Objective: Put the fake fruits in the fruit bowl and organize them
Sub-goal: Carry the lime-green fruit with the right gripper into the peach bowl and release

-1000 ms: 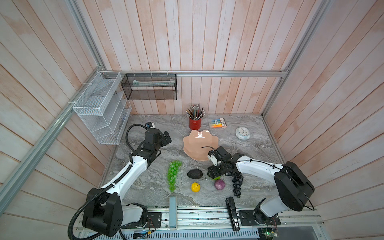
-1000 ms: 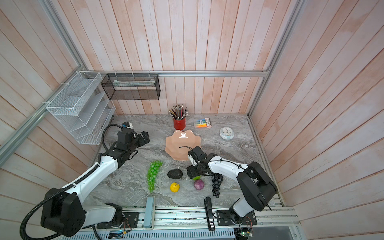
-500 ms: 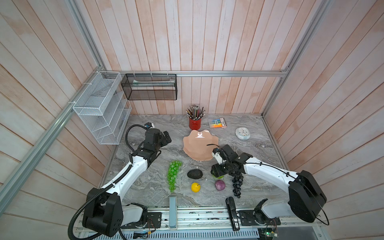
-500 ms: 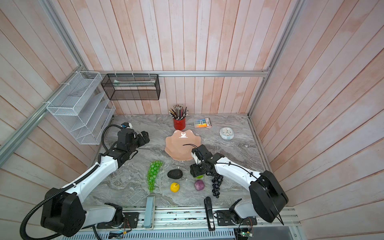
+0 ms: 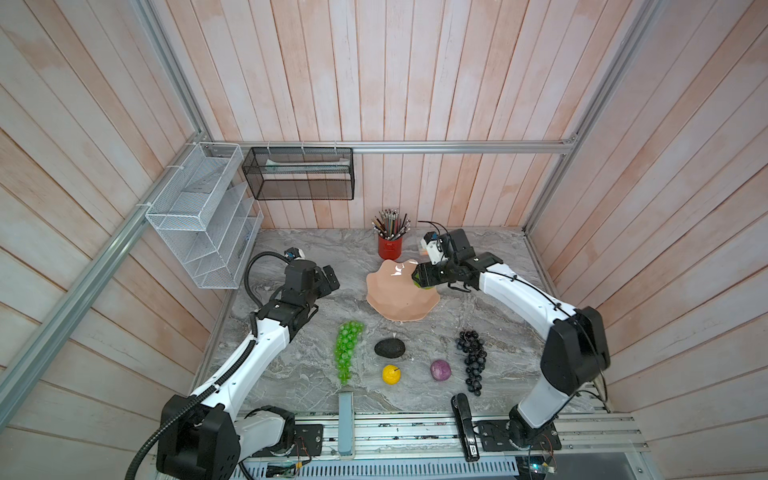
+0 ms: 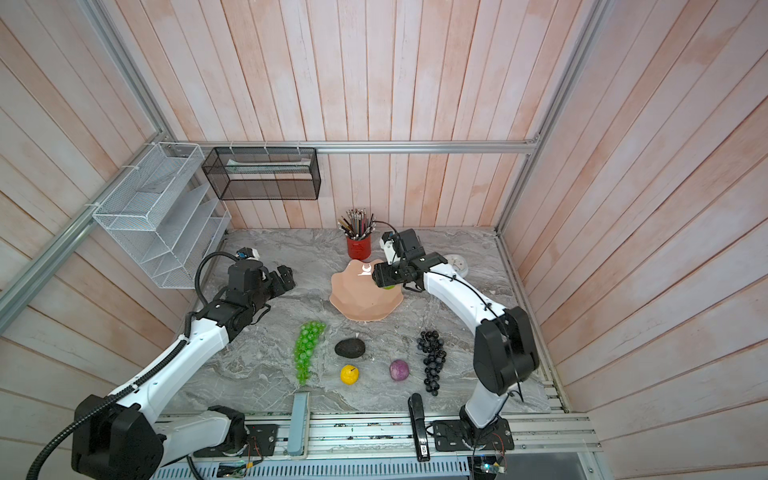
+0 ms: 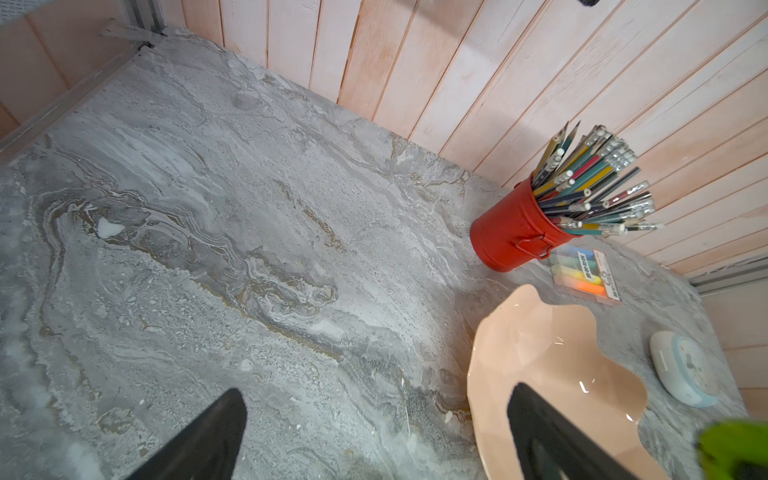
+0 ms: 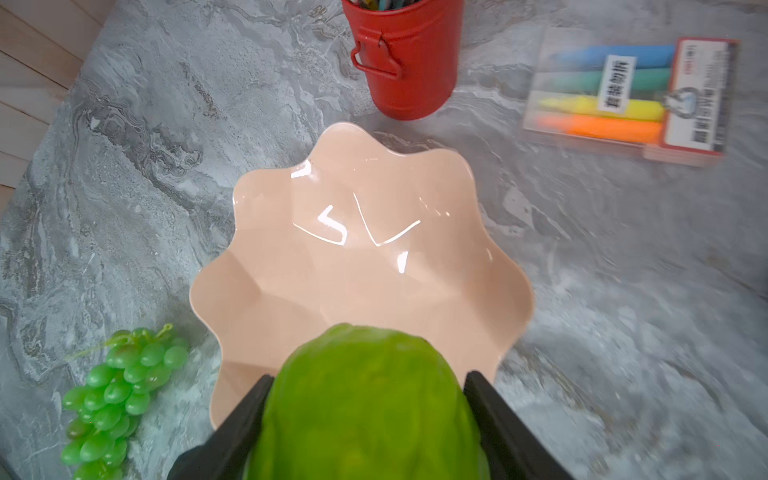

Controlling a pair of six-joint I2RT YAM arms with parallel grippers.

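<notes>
The robot next needs to move its right gripper in past the fruit bowl's rim, toward the left gripper, and down to release the lime-green ball (image 8: 370, 407), because the ball is still over the bowl's edge and the fruit bowl's empty bottom is farther in.
My right gripper (image 8: 368, 376) is shut on the bumpy lime-green ball (image 8: 370, 407) and holds it above the right rim of the salmon-pink fruit bowl (image 5: 390, 293); the bowl (image 8: 353, 270) has nothing in it. In both top views the other fake fruits lie on the marble in front of the bowl: green grape bunch (image 5: 347, 349), black avocado (image 5: 389, 347), small yellow fruit (image 5: 391, 374), purple ball (image 5: 440, 370) and dark grape bunch (image 5: 471, 357). My left gripper (image 7: 378, 405) hangs open over bare marble to the left of the bowl (image 7: 540, 353), holding nothing.
A red pencil cup (image 5: 390, 245) stands just behind the bowl, with a highlighter pack (image 8: 623, 99) and a round white timer (image 7: 681, 370) to its right. A white wire rack (image 5: 199, 216) and a black mesh basket (image 5: 299, 174) hang on the walls.
My right gripper has risen from the table near the purple ball and swung back to the bowl's right rim, carrying the lime-green ball. The left arm has drawn back slightly, toward the front left.
</notes>
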